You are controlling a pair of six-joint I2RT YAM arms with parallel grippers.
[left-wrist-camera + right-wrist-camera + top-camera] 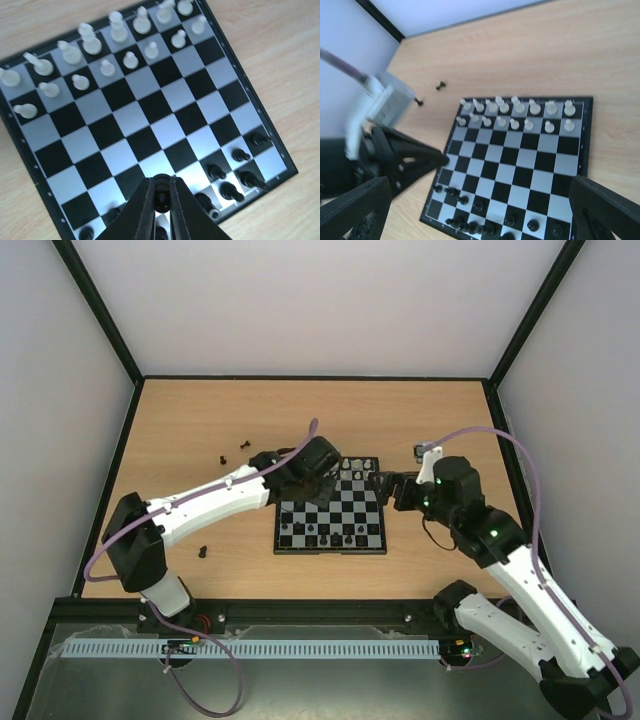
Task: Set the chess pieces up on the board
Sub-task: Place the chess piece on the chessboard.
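The left gripper lowers backward to the empty white square (336, 528) (193, 175) in the front black row next and releases its piece, since similar pieces are on either side of that square.
The board (345, 510) lies mid-table. White pieces (107, 67) stand along one side and several black chess pieces (235, 172) along the other. My left gripper (161, 182) is shut on a small black chess piece (162, 197) and holds it above the squares near the black side. It shows over the middle of the board in the top view (310, 475) and at the middle of the board's left edge in the right wrist view (410, 160). My right gripper (481, 185) is open and empty above the board (520, 165), near its right edge in the top view (385, 485).
Loose black pieces lie on the wood left of the board: one (245, 443) and another (220, 458) far left, a third (203, 551) near the left arm. Two also show in the right wrist view (439, 85). Walls enclose the table.
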